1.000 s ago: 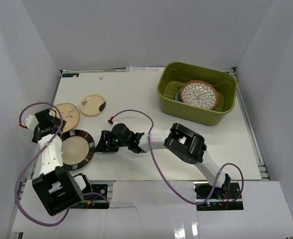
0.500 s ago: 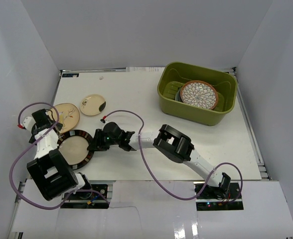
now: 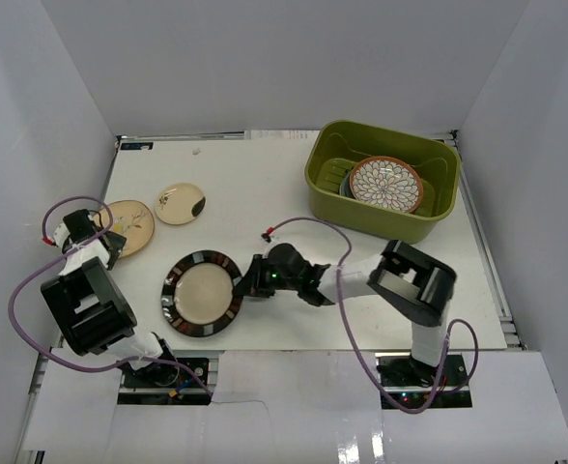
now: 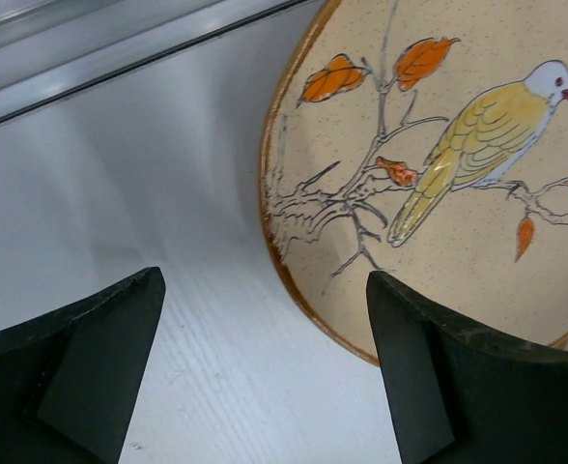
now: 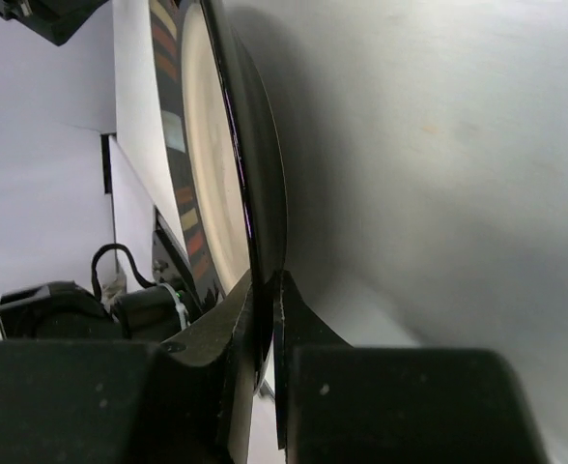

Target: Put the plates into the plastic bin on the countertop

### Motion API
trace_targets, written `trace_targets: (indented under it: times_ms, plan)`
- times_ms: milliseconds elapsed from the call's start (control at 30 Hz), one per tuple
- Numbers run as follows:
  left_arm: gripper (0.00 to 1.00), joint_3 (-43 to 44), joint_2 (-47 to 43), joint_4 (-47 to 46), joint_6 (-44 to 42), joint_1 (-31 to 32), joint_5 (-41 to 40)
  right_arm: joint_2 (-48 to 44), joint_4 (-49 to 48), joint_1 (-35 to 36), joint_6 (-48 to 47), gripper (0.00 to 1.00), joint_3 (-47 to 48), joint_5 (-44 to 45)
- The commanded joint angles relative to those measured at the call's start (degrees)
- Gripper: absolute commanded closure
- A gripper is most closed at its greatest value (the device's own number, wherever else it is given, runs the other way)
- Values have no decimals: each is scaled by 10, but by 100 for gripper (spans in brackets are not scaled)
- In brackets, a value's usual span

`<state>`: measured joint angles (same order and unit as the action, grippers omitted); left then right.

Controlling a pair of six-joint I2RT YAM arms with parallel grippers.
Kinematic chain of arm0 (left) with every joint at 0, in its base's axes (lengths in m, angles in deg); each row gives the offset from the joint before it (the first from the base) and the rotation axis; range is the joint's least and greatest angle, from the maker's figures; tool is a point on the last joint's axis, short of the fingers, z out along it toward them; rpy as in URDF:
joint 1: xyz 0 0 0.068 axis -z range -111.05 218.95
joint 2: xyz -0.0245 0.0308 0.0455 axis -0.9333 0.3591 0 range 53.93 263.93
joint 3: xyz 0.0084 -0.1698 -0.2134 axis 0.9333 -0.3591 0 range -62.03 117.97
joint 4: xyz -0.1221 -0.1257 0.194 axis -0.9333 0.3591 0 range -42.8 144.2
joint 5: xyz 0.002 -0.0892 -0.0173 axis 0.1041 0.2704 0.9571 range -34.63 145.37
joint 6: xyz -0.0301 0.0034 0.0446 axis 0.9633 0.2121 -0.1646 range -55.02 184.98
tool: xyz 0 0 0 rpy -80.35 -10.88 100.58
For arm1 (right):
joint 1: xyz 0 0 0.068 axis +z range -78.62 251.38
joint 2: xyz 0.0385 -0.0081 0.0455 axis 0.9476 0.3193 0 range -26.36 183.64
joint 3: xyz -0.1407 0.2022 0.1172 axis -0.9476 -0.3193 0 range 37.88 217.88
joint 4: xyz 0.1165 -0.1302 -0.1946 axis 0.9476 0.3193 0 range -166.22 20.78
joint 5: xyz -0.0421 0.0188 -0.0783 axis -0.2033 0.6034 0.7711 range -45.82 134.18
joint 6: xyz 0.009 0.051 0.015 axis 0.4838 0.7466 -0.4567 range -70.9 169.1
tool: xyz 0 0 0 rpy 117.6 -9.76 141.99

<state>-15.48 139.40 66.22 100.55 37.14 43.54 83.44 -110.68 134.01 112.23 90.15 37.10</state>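
Observation:
My right gripper lifts outward over the bin's side next, then lowers and releases upon the petal-pattern plate [image 3: 385, 184], which lies to its right in the top view.
A dark-rimmed plate [image 3: 203, 292] with a cream centre is held up above the front of the countertop [image 3: 265, 184]. My right gripper [image 3: 248, 283] is shut on its right rim; in the right wrist view the rim [image 5: 255, 174] runs between the closed jaws of that gripper [image 5: 265, 290]. My left gripper [image 3: 105, 244] is open at the left edge of the cream bird plate [image 3: 131, 227]. In the left wrist view that gripper [image 4: 265, 329] straddles the rim of the bird plate [image 4: 439, 174]. A smaller cream plate [image 3: 181, 203] lies beyond. The olive plastic bin [image 3: 429, 224] holds the petal-pattern plate [image 3: 385, 184].
Pale walls close in the countertop on the left, back and right. The bin stands at the back right corner. Purple cables loop over both arms, one arching above the right wrist [image 3: 303, 227].
My right gripper has shut on the dark-rimmed plate, lifted it and carried it rightward, away from the left arm. My left gripper has drawn back to the bird plate, still open.

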Motion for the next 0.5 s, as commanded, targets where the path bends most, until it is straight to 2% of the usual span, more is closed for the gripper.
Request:
trace_targets:
  times_ms: [0, 133, 167, 300, 400, 433, 467]
  plan:
    - [4, 0, 1, -50, 38, -5, 56, -130, -93, -31, -42, 92, -86, 33]
    - [6, -35, 10, -97, 76, -4, 85, -259, -65, -91, -69, 92, -128, 21]
    - [7, -39, 14, -102, 81, -5, 94, -311, -48, -100, -78, 92, -125, 22]
    - [10, -63, 15, -127, 116, -5, 111, -425, 39, -155, -119, 92, -102, 30]
    - [12, -87, 15, -156, 150, -5, 117, -484, 79, -261, -107, 92, -82, -17]
    - [12, -91, 16, -169, 161, -4, 133, -495, 90, -326, -102, 92, -75, -44]
    - [13, -95, 17, -174, 164, -4, 138, -511, 109, -361, -92, 92, -59, -60]
